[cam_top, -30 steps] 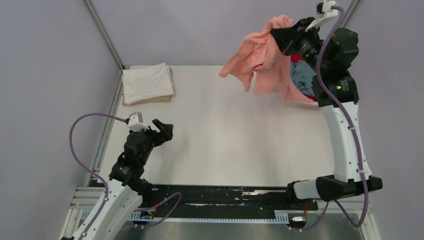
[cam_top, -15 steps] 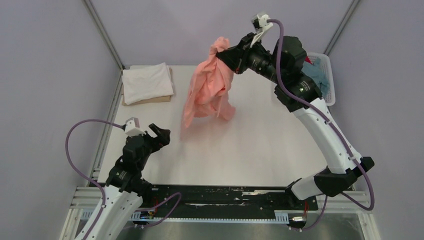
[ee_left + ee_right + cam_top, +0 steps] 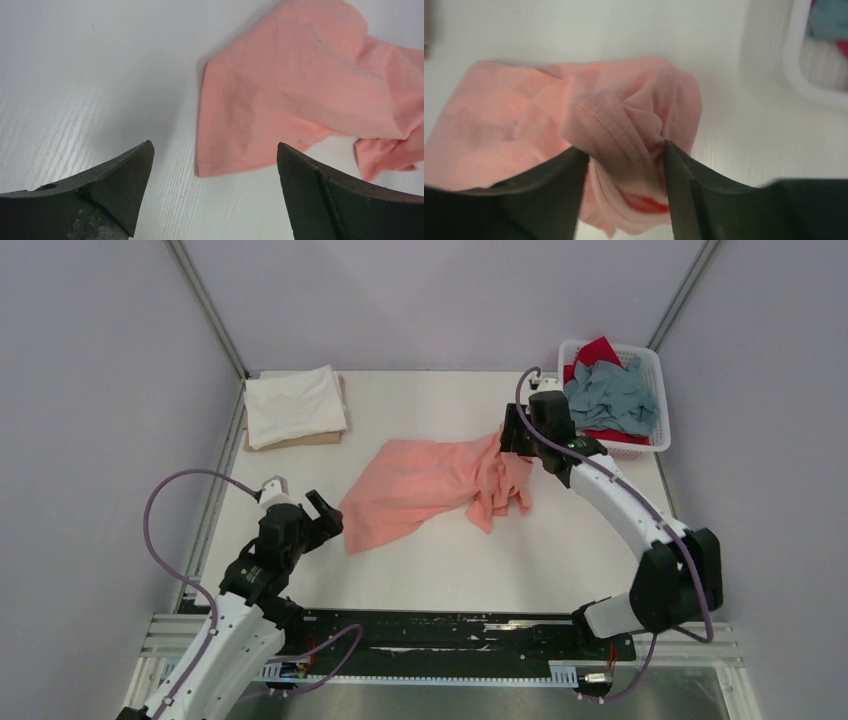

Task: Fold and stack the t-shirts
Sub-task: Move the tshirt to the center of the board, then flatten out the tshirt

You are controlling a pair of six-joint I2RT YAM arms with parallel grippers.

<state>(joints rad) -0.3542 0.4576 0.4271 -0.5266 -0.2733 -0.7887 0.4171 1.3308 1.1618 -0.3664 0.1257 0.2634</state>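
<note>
The shirt's near corner point(image 3: 352, 548) point(image 3: 204, 171) is flat and uncovered, so my left gripper will next move down and to the right in the top view to pinch it.
A salmon-pink t-shirt point(image 3: 420, 485) lies spread and crumpled on the middle of the table. My right gripper point(image 3: 503, 448) is down at its bunched right end. In the right wrist view its jaws point(image 3: 625, 149) stand apart, open, with a wad of the pink cloth point(image 3: 624, 125) loose between them. My left gripper point(image 3: 327, 515) hovers open just left of the shirt's near corner point(image 3: 215, 160), holding nothing. A folded white t-shirt point(image 3: 295, 405) rests at the back left. A grey-blue t-shirt point(image 3: 610, 395) and a red t-shirt point(image 3: 598, 350) sit crumpled in the basket.
The white lattice basket point(image 3: 655, 445) stands at the back right, close behind my right wrist. A thin tan board point(image 3: 300, 441) lies under the white shirt. Metal frame posts rise at both back corners.
My right arm swung the pink shirt from above the basket leftward and down onto the table, then its jaws parted. The left gripper shifted slightly toward the shirt.
</note>
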